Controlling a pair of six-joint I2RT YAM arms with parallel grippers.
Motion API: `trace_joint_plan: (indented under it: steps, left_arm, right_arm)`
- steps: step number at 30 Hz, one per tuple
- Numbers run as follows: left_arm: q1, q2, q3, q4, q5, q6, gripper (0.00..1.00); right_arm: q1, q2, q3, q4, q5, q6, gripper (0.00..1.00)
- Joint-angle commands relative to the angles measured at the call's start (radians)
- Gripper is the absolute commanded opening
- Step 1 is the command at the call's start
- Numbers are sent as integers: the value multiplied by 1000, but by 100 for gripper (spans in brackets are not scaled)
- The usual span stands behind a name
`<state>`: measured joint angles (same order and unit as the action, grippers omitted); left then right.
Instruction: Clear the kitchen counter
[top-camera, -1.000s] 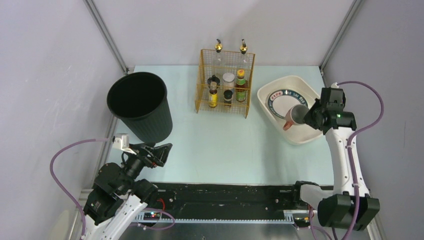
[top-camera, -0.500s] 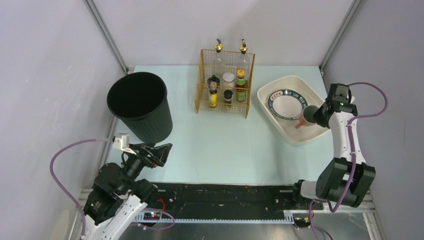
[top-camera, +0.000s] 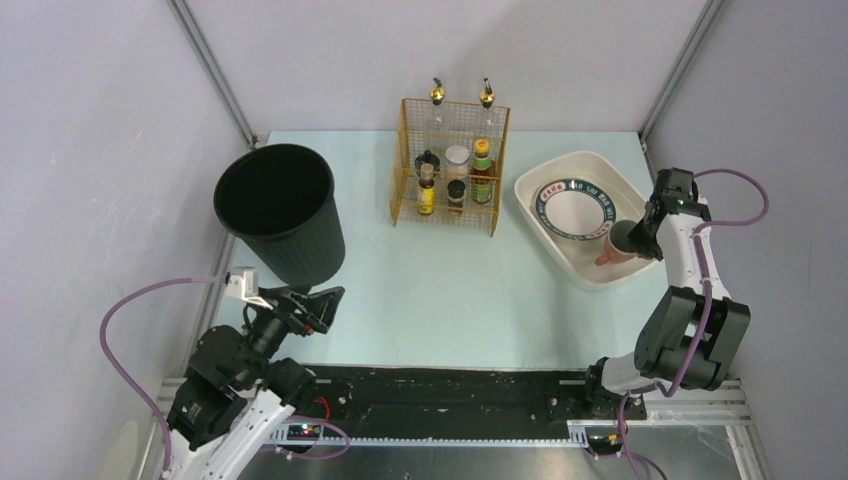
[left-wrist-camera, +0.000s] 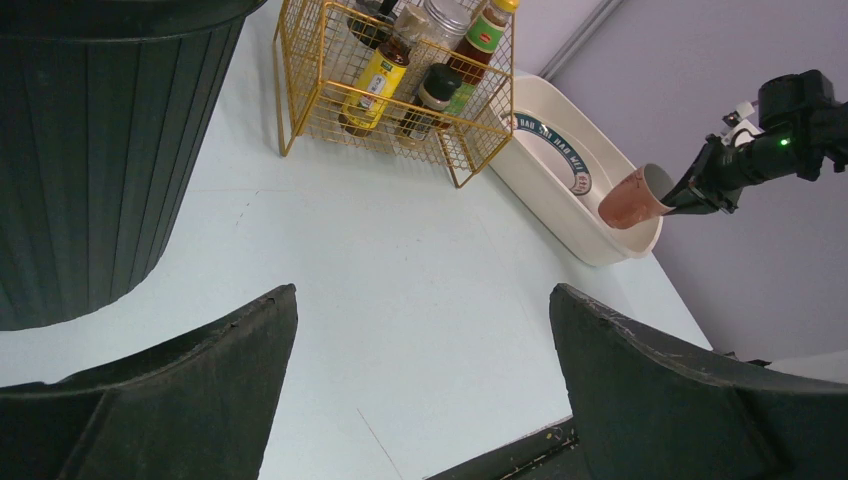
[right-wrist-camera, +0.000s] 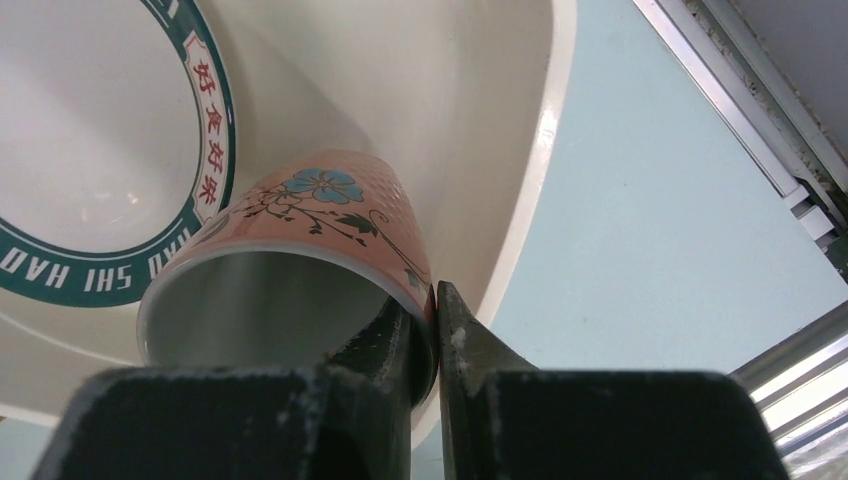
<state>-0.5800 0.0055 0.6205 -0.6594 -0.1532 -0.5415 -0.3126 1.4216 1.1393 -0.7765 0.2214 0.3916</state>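
My right gripper lowers the pink flowered cup (top-camera: 615, 247) onto the tub's bottom beside the plate next and releases the cup's rim, as that part lies empty.
The pale mint-green kitchen counter (top-camera: 450, 290) holds a white oval tub (top-camera: 560, 252) at the right. In the tub lies a white plate (top-camera: 570, 210) with a green lettered rim. My right gripper (top-camera: 640, 240) is shut on the rim of a pink flowered cup (top-camera: 615, 247), one finger inside and one outside, and holds it tilted over the tub's near right corner; the cup shows close in the right wrist view (right-wrist-camera: 300, 235). My left gripper (top-camera: 325, 305) is open and empty, well above the counter's front left; its fingers (left-wrist-camera: 200, 390) frame bare counter.
A black ribbed bin (top-camera: 275, 210) stands at the back left. A yellow wire rack (top-camera: 450, 165) with several bottles stands at the back middle. A black rail (top-camera: 450, 385) runs along the front edge. Walls close in on both sides.
My right gripper has carried the cup to the right and a little nearer, from over the plate to the tub's near right corner. The left arm has not moved.
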Motion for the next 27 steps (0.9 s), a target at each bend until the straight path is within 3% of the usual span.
trace_joint_plan:
  steps: [1, 14, 17, 22, 27]
  left_arm:
    - [5, -198, -4, 29, 8, 4, 100]
    - [6, -222, -4, 28, 10, 2, 100]
    - [6, -222, -4, 29, 13, 3, 100]
    - [5, -220, -4, 29, 17, 3, 100]
    - [5, -225, -2, 28, 12, 4, 100]
  right_arm:
    - [-2, 32, 48, 63, -5, 21, 0]
    - [27, 146, 49, 61, -17, 19, 1]
    - [26, 155, 48, 62, -19, 14, 13]
    - [22, 157, 49, 57, -27, 10, 42]
    - [25, 136, 69, 41, -31, 3, 52]
